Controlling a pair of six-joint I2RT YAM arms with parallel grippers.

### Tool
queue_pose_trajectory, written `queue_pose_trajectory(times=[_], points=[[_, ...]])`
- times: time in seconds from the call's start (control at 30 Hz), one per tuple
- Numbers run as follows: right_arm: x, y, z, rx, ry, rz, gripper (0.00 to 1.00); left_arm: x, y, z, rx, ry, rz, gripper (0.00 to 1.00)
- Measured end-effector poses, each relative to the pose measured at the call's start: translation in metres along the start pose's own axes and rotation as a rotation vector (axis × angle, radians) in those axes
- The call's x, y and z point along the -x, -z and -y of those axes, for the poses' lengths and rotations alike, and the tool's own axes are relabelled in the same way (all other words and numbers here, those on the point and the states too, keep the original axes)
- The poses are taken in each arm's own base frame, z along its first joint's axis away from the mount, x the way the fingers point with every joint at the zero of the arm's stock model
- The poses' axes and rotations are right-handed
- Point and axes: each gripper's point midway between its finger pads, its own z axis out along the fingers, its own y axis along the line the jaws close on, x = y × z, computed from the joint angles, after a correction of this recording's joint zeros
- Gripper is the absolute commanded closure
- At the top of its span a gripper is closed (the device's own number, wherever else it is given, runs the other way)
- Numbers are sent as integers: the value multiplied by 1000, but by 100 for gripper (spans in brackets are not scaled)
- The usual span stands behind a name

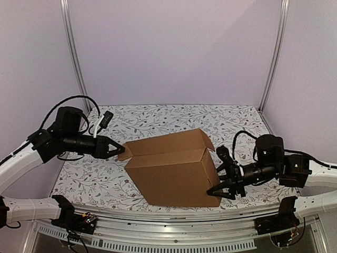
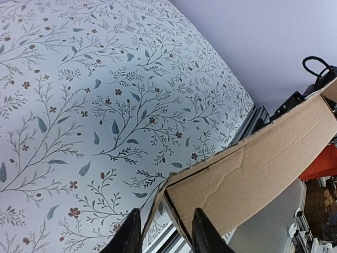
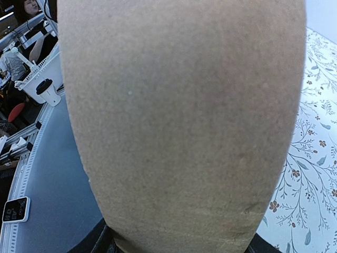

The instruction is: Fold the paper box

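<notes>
I will lower my right gripper toward the floral cloth below it and release the box's side, as the paper box [image 1: 174,168] slants with its end at that gripper raised.
The paper box [image 1: 174,168] is held tilted and half-formed between my grippers at the near edge of the table, a brown cardboard shell with its top flaps partly raised. My left gripper [image 1: 118,150] is at the box's upper left corner. In the left wrist view its fingers [image 2: 131,234] sit on either side of a flap corner of the paper box [image 2: 263,158], each against cardboard. My right gripper [image 1: 221,188] is at the lower right corner. In the right wrist view a wall of the paper box [image 3: 184,121] fills the frame between the jaws of the right gripper [image 3: 179,245], hiding most of both fingers.
A floral cloth [image 1: 174,118] covers the table. An aluminium rail [image 1: 174,216] runs along the near edge just in front of the box. Two upright frame posts [image 1: 73,52] [image 1: 274,52] stand at the back corners against purple walls.
</notes>
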Motion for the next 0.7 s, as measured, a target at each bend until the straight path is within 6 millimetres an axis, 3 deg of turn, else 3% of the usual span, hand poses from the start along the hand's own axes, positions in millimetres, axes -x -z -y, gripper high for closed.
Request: queue_pose_trajectory(times=[0.2, 0.33, 0.7], points=[[1, 0, 0, 1, 3, 6, 65, -3, 0, -5, 31, -6, -16, 61], [3, 0, -1, 8, 6, 12, 66, -4, -1, -9, 50, -8, -22, 62], [4, 0, -2, 8, 9, 17, 67, -7, -4, -8, 35, -10, -42, 94]])
